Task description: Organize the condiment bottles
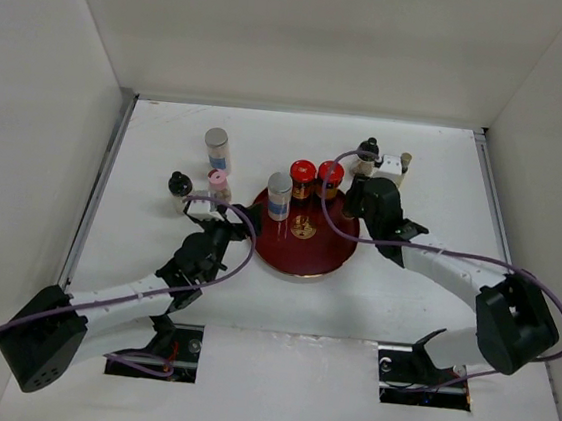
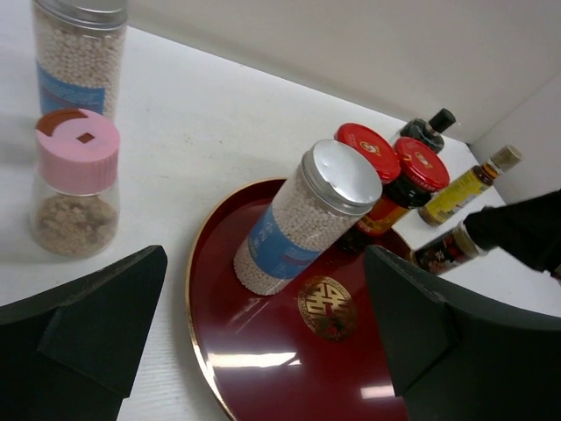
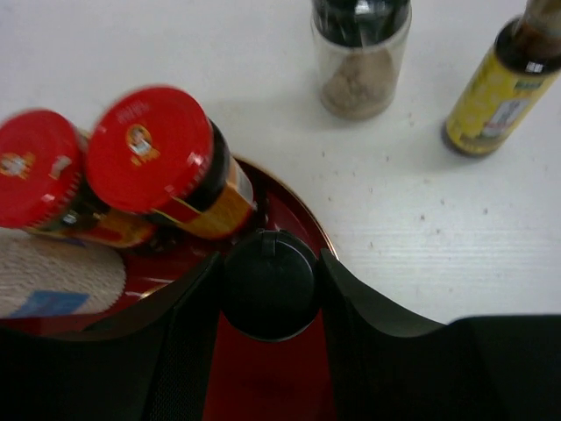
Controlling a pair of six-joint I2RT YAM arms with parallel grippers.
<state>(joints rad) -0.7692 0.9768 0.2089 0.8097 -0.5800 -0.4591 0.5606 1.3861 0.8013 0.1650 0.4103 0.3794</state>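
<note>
My left gripper moves outward past the pink-capped jar and down around the second silver cap [image 1: 215, 136] [image 2: 82, 10] next, since that jar still stands off the tray.
My right gripper [image 3: 269, 294] is shut on the cap of a black-capped bottle [image 3: 269, 282] over the right edge of the dark red tray [image 3: 294, 195]. The left wrist view shows that bottle [image 2: 443, 250] tilted. On the tray stand two red-capped jars [image 1: 303, 173] [image 1: 331, 174] and a silver-capped jar [image 1: 279, 192]. My left gripper [image 2: 263, 333] is open over the tray's left part with nothing between its fingers. Left of the tray stand a pink-capped jar [image 1: 217, 184], a second silver-capped jar [image 1: 216, 146] and a black-capped bottle [image 1: 179, 185].
Behind the tray to the right stand a black-capped clear jar [image 3: 359, 53] and a slim amber bottle [image 3: 500, 88], close to my right arm. White walls enclose the table on three sides.
</note>
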